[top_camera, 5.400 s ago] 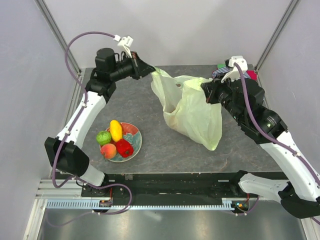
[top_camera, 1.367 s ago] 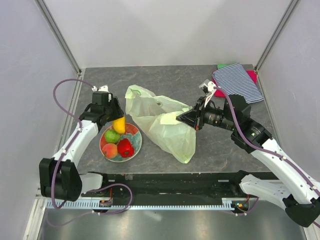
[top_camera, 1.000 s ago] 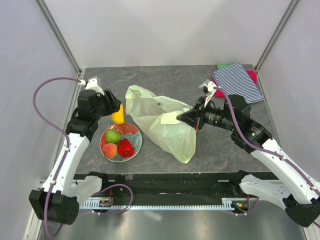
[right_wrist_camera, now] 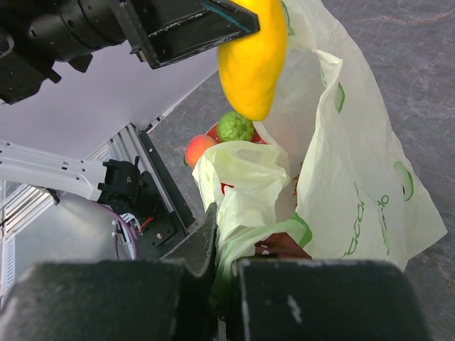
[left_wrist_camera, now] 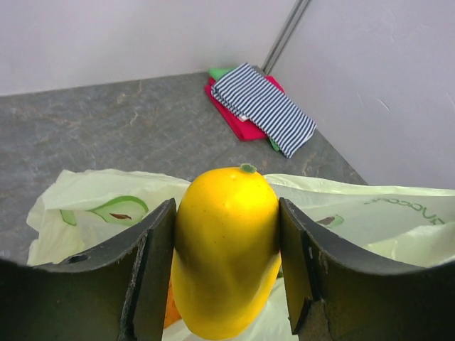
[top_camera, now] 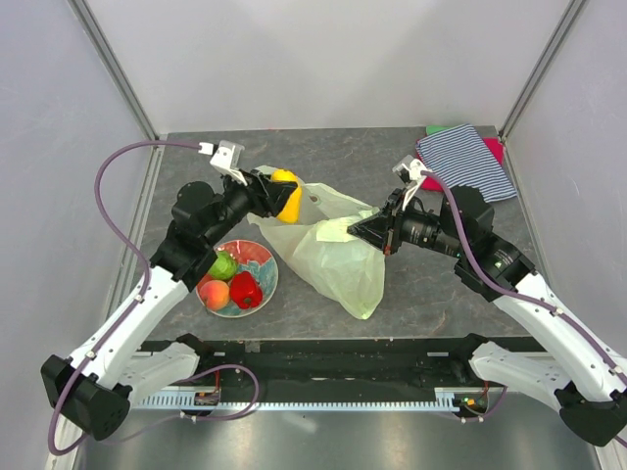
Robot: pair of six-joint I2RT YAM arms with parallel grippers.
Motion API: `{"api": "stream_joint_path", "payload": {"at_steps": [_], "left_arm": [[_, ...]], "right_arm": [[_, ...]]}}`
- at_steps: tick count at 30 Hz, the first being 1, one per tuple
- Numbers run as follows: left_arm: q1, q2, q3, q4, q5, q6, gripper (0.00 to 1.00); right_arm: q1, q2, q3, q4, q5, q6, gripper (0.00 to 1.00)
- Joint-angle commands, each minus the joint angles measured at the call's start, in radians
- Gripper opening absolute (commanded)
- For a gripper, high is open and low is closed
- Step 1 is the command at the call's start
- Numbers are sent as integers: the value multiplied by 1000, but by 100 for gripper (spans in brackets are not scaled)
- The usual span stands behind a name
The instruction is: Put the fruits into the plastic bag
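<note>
The bag's rim is held up by my right gripper, so my left gripper should move back and down into the bag's opening (top_camera: 315,210) and let go of the yellow fruit.
My left gripper (top_camera: 279,196) is shut on a yellow fruit (top_camera: 287,193), gripped on both flanks (left_wrist_camera: 226,249) and held in the air over the back left edge of the plastic bag (top_camera: 333,250). The pale green bag lies crumpled mid-table with its mouth facing left. My right gripper (top_camera: 358,232) is shut on the bag's rim (right_wrist_camera: 245,213), holding it raised. In the right wrist view the yellow fruit (right_wrist_camera: 254,60) hangs above the bag's opening. A knobbly green fruit (top_camera: 221,264), a peach (top_camera: 214,294) and a red pepper-like piece (top_camera: 245,290) sit on the plate (top_camera: 268,279).
A striped blue-white cloth (top_camera: 465,162) lies on red and green cloths at the back right corner. The plate stands just left of the bag, under my left forearm. Enclosure walls and posts border the table on three sides.
My left arm has carried the yellow fruit up and to the right, from above the plate to over the bag's edge. The right gripper has kept its hold on the bag.
</note>
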Motion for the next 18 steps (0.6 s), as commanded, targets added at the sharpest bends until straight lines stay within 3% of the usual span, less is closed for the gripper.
{"api": "stream_joint_path", "payload": {"at_steps": [1, 6, 18], "left_arm": [[-3, 11, -56, 249, -20, 56, 40], [-3, 74, -65, 282, -12, 81, 40], [-110, 153, -180, 168, 215, 44, 40]], "right_arm": [[1, 7, 24, 43, -17, 5, 0], [-1, 24, 36, 52, -22, 5, 0], [1, 68, 57, 66, -48, -1, 0]]}}
